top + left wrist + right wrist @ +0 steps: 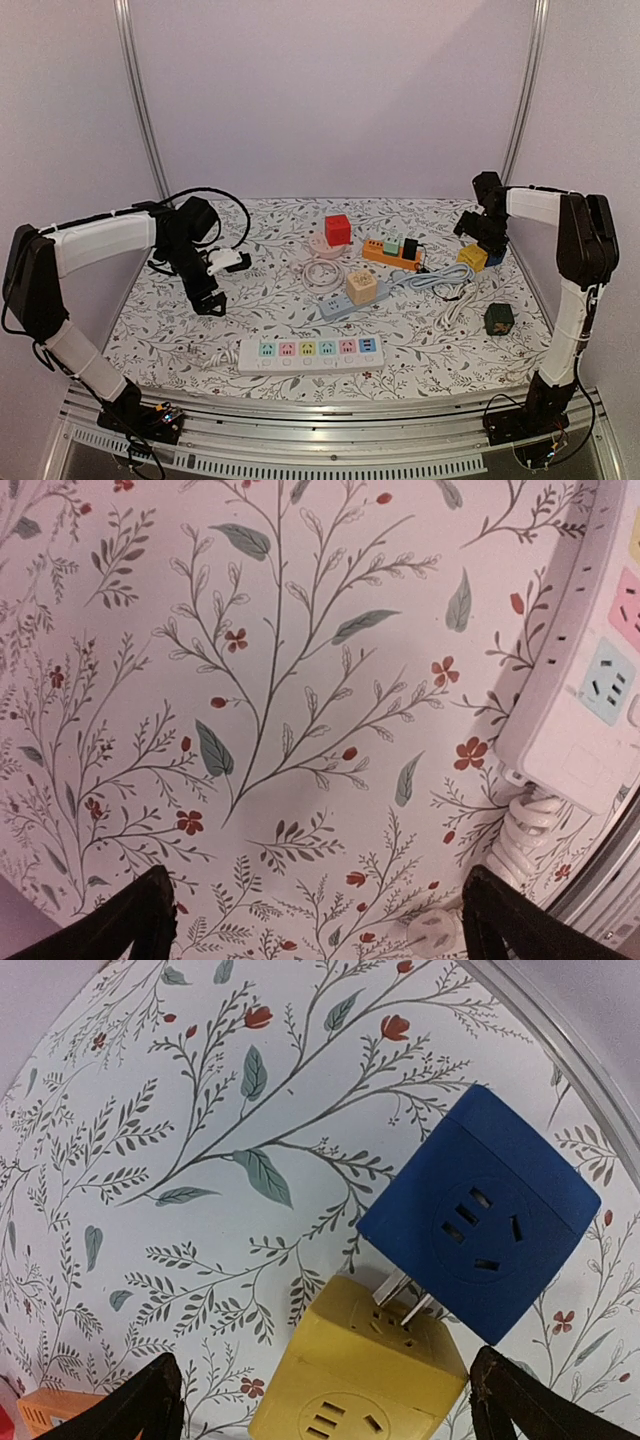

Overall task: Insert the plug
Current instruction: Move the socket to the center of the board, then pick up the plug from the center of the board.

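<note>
The yellow cube [473, 257] [360, 1380] is between the open fingers of my right gripper but still below them. I will bring my right gripper down next until its fingers are on opposite sides of the cube.
A white plug [437, 932] lies flat on the flowered cloth, just inside my left gripper's right finger [520, 925]. Its coiled cord [525, 830] leads to the white power strip [590, 680] [312, 352]. My left gripper [318, 880] [208, 300] stands open above the cloth with nothing between its fingers. My right gripper [325, 1360] [480, 243] hangs open over a yellow socket cube [360, 1380] [473, 257]. A blue cube [480, 1210] lies tilted beside the yellow one. The blue cube's metal prongs [405, 1295] meet the yellow cube's socket holes; how deep they sit I cannot tell.
Mid-table there is a red cube [337, 229], an orange strip [390, 252] with plugs in it, a peach cube [361, 286] on a grey-blue strip, and loose white cables [455, 295]. A dark green cube [498, 318] sits at the right. The metal table rail [610, 880] runs close in front of the white strip.
</note>
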You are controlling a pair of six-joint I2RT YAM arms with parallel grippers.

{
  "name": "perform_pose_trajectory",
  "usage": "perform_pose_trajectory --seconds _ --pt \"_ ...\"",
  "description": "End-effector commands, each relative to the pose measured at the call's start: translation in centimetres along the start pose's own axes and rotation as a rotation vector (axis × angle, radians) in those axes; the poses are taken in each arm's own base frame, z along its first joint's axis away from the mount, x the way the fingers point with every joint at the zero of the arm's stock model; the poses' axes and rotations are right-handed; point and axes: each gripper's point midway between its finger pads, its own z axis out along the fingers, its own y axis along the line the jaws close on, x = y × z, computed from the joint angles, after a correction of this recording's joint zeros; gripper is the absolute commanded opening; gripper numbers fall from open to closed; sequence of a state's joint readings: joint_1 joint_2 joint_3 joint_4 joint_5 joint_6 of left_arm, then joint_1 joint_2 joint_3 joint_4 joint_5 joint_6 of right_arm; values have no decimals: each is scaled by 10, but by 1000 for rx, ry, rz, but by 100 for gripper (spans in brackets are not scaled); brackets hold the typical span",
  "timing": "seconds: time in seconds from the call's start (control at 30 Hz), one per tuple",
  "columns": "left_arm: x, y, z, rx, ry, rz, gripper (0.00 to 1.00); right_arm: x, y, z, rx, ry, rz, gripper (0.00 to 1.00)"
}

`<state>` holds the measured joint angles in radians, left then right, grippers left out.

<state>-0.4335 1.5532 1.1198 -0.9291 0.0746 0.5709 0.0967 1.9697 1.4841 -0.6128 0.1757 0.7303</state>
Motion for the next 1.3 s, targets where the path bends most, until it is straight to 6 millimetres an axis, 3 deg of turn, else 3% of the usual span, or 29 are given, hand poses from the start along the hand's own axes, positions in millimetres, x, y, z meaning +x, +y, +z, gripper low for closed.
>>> perform_pose_trajectory --seconds 0.0,0.2,0.33,0.47,0.63,0.8,0.9,1.0,1.13,1.17,1.27 --pt "-11 10 -1 -35 -29 -5 99 -5 -5 25 54 -24 100 99" --pt "-6 5 0 -28 -28 6 100 6 -25 29 124 -26 116 99" --pt "-7 5 4 -18 -28 5 100 10 -16 34 84 2 94 99" --pt "-10 6 2 -18 -33 0 100 20 -6 50 40 60 86 84" --pt "-6 7 -1 -35 -22 4 100 21 2 48 3 72 83 65" --pt "-6 7 -2 -33 -19 1 99 9 10 36 -30 42 55 32" --pt "-9 8 -8 -35 -28 6 99 -11 27 9 -109 -11 21 16" --pt "-17 10 -19 -35 -54 10 100 -33 59 -39 -240 -102 -72 3" --pt "-35 10 -43 -13 -124 17 100 -44 110 -132 -402 -313 -299 0" --pt "-40 9 -49 -7 -142 21 100 -42 124 -165 -460 -382 -377 0" --pt "-52 8 -67 15 -183 29 100 -14 160 -244 -661 -519 -537 0"
